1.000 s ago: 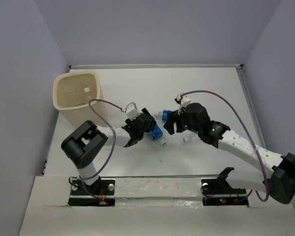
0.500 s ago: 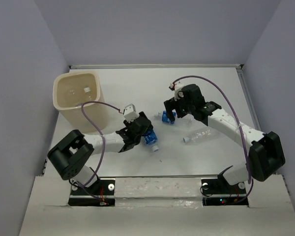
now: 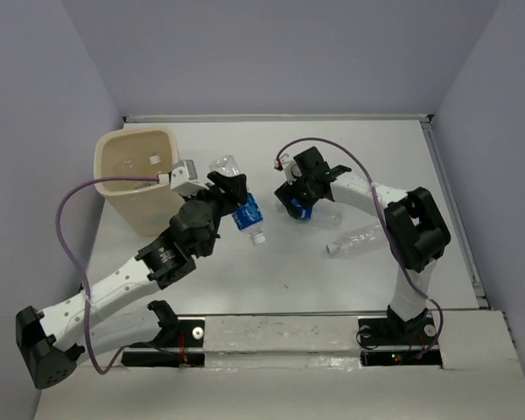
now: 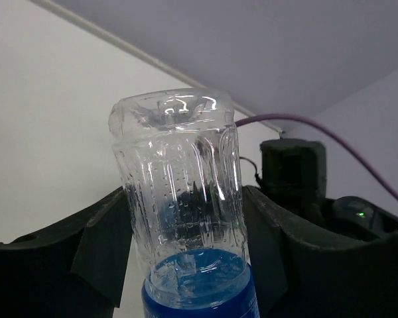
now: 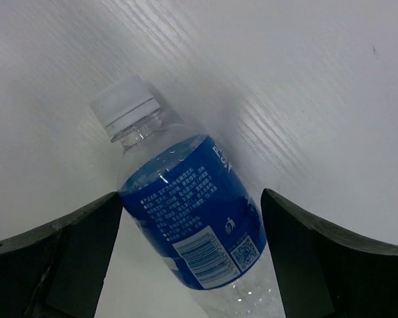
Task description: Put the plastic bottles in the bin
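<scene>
I need to swing my left gripper to the left in the top view next, over the bin's opening, and release the bottle there, because it hangs beside the bin point(image 3: 114, 189).
My left gripper point(image 3: 228, 196) is shut on a blue-labelled plastic bottle point(image 3: 246, 215) and holds it in the air just right of the cream bin point(image 3: 114, 189), with the white cap pointing down. In the left wrist view the bottle's clear base point(image 4: 179, 165) stands up between the fingers point(image 4: 103, 245). My right gripper point(image 3: 296, 194) is open, with its jaws on either side of a second blue-labelled bottle point(image 3: 301, 213) lying on the table. In the right wrist view this bottle point(image 5: 192, 212) lies between the fingers point(image 5: 86, 245) with its cap away from me. An unlabelled bottle point(image 3: 359, 238) lies to the right.
The bin stands at the far left of the white table point(image 3: 367, 149), and something small and white shows inside it. Lilac walls close in the table at the back and sides. The arm bases sit at the near edge.
My left arm has lifted its bottle off the table and carried it up and back towards the bin. My right gripper has moved left and back, down over the second blue-labelled bottle.
</scene>
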You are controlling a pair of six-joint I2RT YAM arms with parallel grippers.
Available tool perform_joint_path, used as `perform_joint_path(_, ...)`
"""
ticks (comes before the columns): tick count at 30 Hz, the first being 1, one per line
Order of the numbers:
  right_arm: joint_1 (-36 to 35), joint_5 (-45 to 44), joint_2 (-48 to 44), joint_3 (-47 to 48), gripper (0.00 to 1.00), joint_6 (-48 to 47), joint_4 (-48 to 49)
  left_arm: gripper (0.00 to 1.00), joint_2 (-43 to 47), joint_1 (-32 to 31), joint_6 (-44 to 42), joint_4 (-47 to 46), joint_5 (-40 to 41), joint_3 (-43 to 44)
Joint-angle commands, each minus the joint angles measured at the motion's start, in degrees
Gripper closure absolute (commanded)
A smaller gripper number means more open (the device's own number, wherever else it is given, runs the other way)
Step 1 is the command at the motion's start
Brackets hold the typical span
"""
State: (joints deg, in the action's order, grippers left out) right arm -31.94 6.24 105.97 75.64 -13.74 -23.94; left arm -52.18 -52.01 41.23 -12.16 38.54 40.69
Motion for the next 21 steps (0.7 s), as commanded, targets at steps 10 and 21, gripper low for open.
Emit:
perform_joint_path(10, 0.0, -0.5, 2.0, 3.6, 0.23, -1.1, 1.2, 0.50, -0.6, 23.5, -28.7, 5.7, 13.0, 25.3)
perform_joint_path(21, 0.0, 1.8, -9.3, -5.3, 0.41, 3.9, 15.5, 0.53, -17.7, 41.0, -41.7, -2.6, 23.0, 38.1)
